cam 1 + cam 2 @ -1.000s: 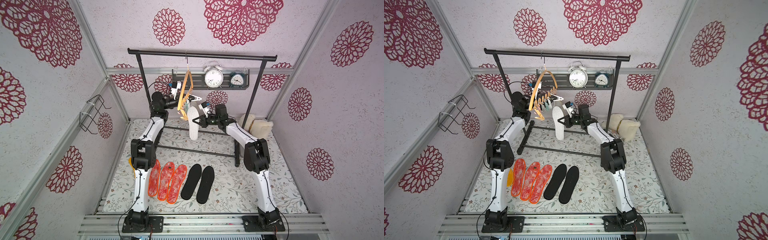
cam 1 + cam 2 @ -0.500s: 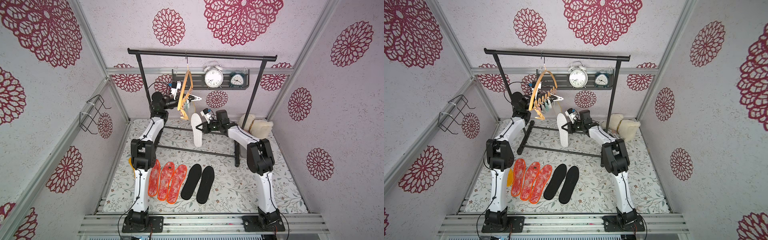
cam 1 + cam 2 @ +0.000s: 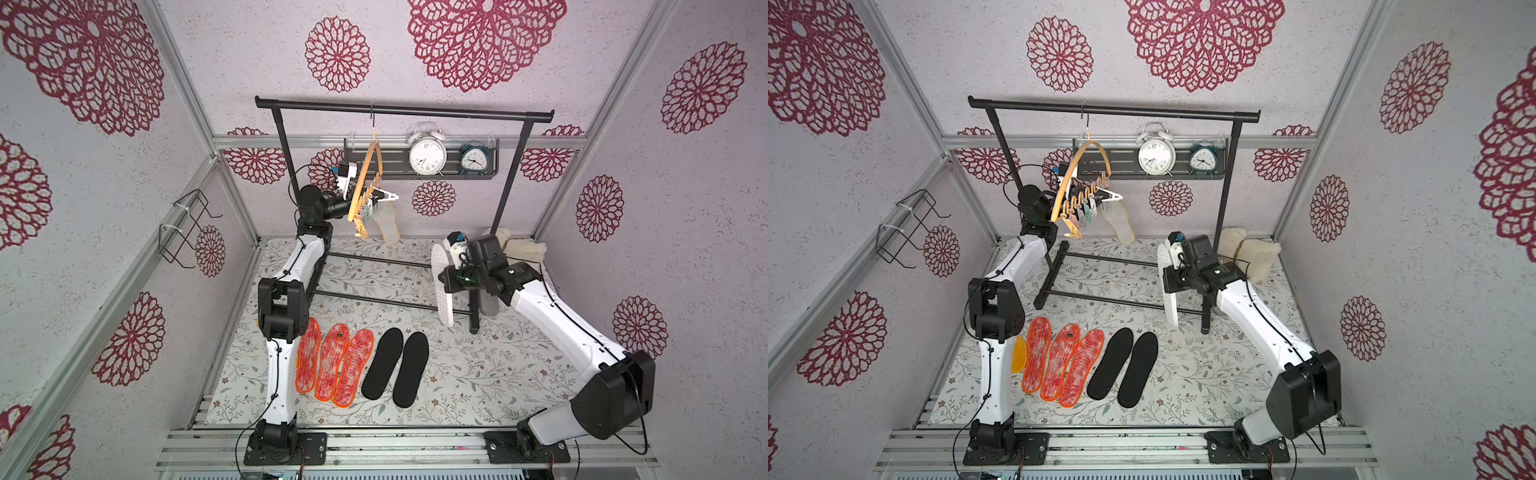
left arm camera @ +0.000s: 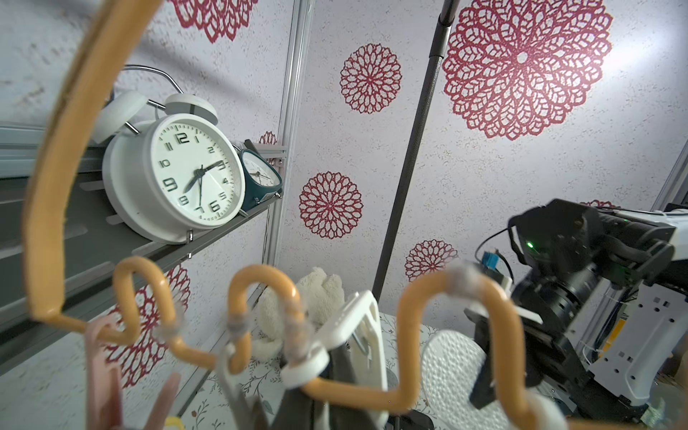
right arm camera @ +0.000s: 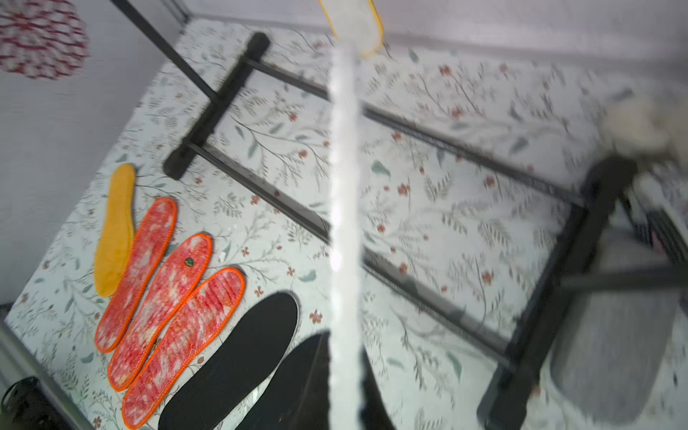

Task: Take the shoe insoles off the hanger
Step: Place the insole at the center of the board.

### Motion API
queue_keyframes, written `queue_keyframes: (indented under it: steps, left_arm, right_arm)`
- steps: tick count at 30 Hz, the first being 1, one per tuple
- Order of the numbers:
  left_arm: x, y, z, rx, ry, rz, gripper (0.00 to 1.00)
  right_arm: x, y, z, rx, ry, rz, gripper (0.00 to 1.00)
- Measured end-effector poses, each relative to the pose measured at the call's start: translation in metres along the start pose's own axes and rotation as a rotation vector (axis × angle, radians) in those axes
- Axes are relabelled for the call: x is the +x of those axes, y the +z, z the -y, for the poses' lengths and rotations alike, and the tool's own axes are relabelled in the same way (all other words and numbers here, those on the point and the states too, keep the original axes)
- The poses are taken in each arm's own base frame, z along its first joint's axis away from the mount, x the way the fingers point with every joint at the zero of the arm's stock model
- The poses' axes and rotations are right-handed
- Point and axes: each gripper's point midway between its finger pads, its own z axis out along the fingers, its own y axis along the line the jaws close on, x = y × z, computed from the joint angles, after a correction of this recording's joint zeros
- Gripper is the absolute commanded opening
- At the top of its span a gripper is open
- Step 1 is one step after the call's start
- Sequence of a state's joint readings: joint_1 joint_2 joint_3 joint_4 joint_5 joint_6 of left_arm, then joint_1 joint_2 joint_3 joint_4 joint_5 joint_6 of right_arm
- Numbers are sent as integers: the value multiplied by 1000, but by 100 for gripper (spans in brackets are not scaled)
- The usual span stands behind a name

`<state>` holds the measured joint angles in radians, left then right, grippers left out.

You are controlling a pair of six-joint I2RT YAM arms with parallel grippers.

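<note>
I will next move my right gripper back and down and release the insole on the clear tabletop beside the black insoles, since that spot lies below and back from the insole.
The orange-tan hanger (image 3: 365, 176) hangs by its hook from the black rack and is turned nearly edge-on. My left gripper (image 3: 352, 206) is shut on a white clothespin (image 4: 357, 327) at its wavy lower bar (image 4: 357, 396). One pale, yellow-edged insole (image 3: 387, 222) still hangs from a pin. My right gripper (image 3: 446, 282) is shut on a white dimpled insole (image 3: 441, 291), held upright above the table to the right of the hanger and seen edge-on in the right wrist view (image 5: 344, 186). Three red-speckled insoles (image 3: 330, 361), two black ones (image 3: 397, 365) and a yellow-orange one (image 3: 1018, 355) lie flat at the front left.
The black rack (image 3: 403, 110) stands at the back, with its base bars (image 3: 374, 297) across the floral table. A grey oblong pad (image 3: 490, 305) and a cream fluffy item (image 3: 521, 249) lie at the back right. Two alarm clocks (image 3: 427, 153) sit on a wall shelf.
My right gripper has carried the white insole away from the hanger, to the right, toward the front and lower over the table. The left gripper and the hanger have stayed put.
</note>
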<state>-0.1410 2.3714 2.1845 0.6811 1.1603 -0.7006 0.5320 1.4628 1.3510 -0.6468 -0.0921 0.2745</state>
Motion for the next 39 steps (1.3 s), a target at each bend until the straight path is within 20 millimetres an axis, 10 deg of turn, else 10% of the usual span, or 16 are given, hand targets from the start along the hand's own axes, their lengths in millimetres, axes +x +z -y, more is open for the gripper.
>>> queue_keyframes:
  steps: [6,10,18,21,27,34,39]
  left_arm:
    - [0,0,-1,-5,0,3,0]
    - [0,-1,-2,-10,0,7,0]
    - [2,-2,-2,-17,3,13,0]
    - [0,-2,-1,-17,3,14,0]
    - [1,-2,-1,-18,0,13,0]
    - [1,-2,-2,-24,-3,15,0]
    - [2,-2,-3,-29,-3,12,0]
  right_arm:
    - [150,10,10,259,210,-422,0]
    - [186,8,41,467,313,-492,3]
    - [177,43,53,608,342,-479,33]
    - [163,60,45,582,333,-457,53]
    - [126,71,12,374,256,-332,61]
    - [78,14,-23,2,-24,92,65]
    - [70,-26,11,31,-162,436,78]
